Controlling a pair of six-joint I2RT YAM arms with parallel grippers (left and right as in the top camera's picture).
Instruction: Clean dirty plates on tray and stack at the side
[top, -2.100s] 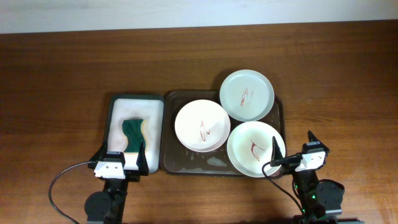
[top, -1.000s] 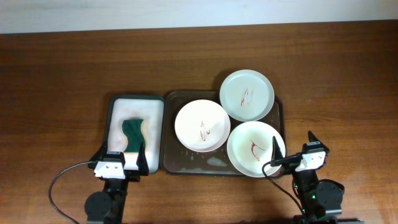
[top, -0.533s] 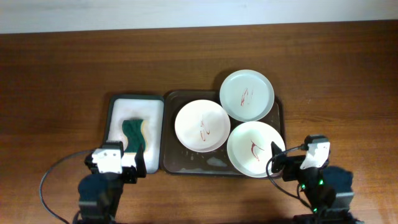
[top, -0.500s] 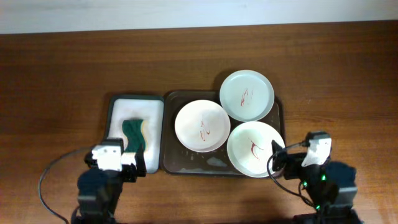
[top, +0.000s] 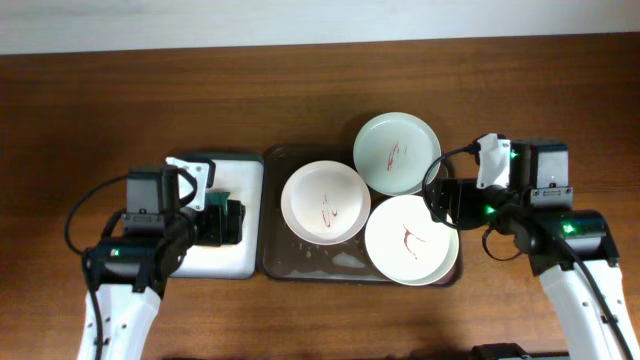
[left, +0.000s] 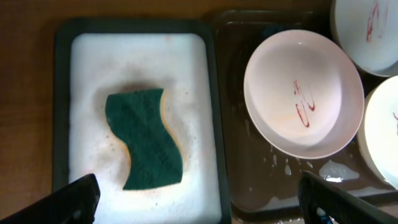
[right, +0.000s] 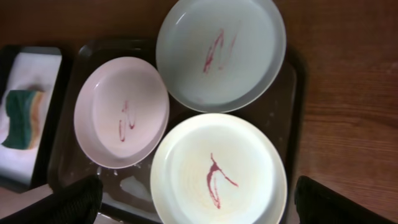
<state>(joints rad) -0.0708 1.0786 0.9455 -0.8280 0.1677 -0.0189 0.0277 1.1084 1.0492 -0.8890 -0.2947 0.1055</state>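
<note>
I should next move my right gripper down and to the left in the overhead view, onto the sponge-side pale pink plate's rim (top: 367, 204) (right: 166, 118), where a gap between the plates leaves room.
Three plates with red scribbles lie in the dark brown tray (top: 300, 263): a pale pink one at left (top: 325, 202), a pale green one at the back (top: 397, 153), a white one at front right (top: 405, 243). My left gripper (top: 222, 222) is open and empty above the foam-lined small tray; the left wrist view (left: 205, 208) shows its fingers wide apart over the foam. My right gripper (top: 446, 200) is open and empty above the tray's right side; in the right wrist view (right: 205, 208) it hangs over the front right plate (right: 217, 171). The other two plates (right: 121, 112) (right: 221, 53) lie beyond.
A green sponge (left: 144, 146) lies on white foam in the smaller black-rimmed tray (left: 62, 93), left of the brown tray (left: 249, 180). Foam patches sit on the brown tray's front floor. Bare wooden table surrounds both trays.
Both arms have risen from the table's front edge and moved forward: the left now over the sponge tray, the right over the brown tray's right side. Plates and sponge have not moved.
</note>
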